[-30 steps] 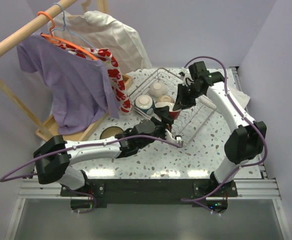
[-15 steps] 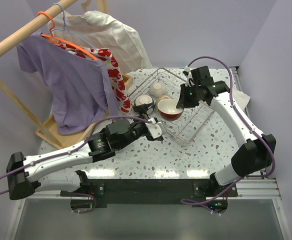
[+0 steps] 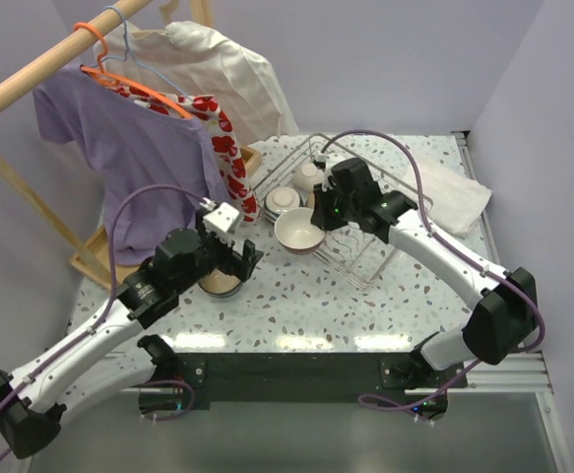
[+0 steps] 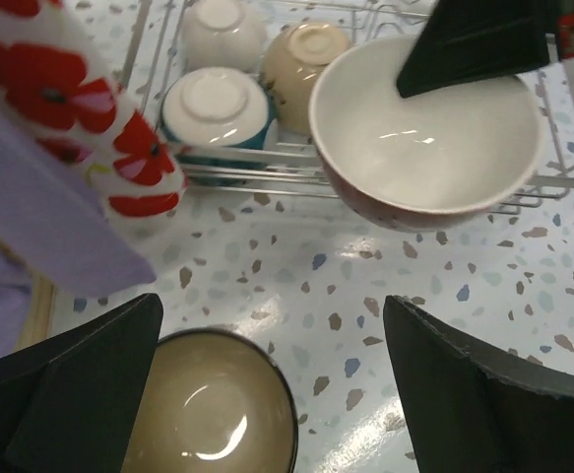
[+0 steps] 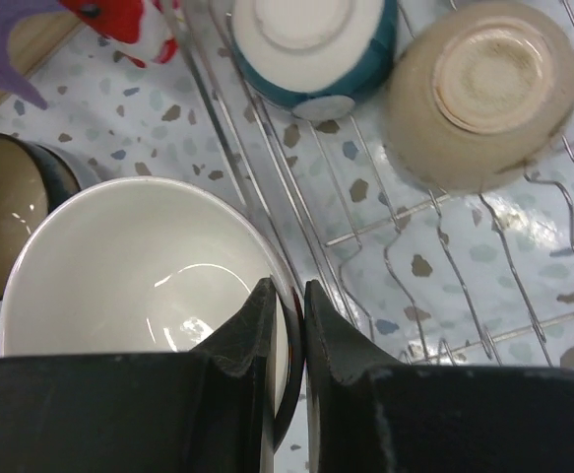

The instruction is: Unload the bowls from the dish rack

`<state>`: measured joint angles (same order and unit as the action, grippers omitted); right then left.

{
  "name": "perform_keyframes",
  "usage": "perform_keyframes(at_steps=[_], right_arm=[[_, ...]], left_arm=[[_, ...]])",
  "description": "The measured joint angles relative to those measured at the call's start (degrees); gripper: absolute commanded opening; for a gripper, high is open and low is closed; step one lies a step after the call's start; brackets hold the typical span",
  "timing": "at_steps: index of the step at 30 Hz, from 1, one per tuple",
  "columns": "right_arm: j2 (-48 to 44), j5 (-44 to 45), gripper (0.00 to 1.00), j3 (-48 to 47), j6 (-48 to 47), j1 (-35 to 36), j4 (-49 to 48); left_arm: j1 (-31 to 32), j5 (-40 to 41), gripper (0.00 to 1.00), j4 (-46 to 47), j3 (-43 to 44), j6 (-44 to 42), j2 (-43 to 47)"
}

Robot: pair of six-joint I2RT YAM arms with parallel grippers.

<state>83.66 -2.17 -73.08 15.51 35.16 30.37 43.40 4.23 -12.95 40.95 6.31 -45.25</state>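
The dark red bowl needs to go down into the dark-rimmed bowl (image 3: 221, 282), after I swing my right gripper away from the rack, turning it.
My right gripper (image 3: 316, 215) is shut on the rim of the dark red bowl (image 3: 297, 233), one finger inside and one outside (image 5: 287, 305). It holds the bowl (image 5: 139, 276) upright in the air over the near left corner of the dish rack (image 3: 370, 232). In the rack, upside down, are a teal-banded bowl (image 5: 311, 44), a beige bowl (image 5: 478, 94) and a white bowl (image 4: 218, 30). My left gripper (image 3: 233, 258) is open and empty (image 4: 272, 320), just above a dark-rimmed bowl (image 4: 213, 414) that stands upright on the table.
A wooden clothes rail (image 3: 31, 74) with a purple shirt (image 3: 139, 168) and a red-flowered cloth (image 4: 119, 138) hangs at the left, close to the rack. Its wooden base (image 3: 149, 261) lies on the table. A white cloth (image 3: 454, 187) lies right of the rack.
My right gripper has taken the dark red bowl over from my left gripper above the rack and carried it left. My left arm has drawn back left from the rack to above the dark-rimmed bowl.
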Motion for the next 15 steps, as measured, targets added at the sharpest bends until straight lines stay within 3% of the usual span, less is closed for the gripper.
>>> perform_keyframes(at_steps=[8, 15], right_arm=[[0.8, 1.3, 0.00, 0.9, -2.2, 8.4, -9.0], [5.9, 2.8, 0.00, -1.2, -4.0, 15.4, -10.9]], left_arm=[[-17.9, -7.3, 1.00, -3.3, -2.4, 8.2, 3.6], [-24.2, -1.1, 1.00, -6.3, -3.4, 10.9, 12.2]])
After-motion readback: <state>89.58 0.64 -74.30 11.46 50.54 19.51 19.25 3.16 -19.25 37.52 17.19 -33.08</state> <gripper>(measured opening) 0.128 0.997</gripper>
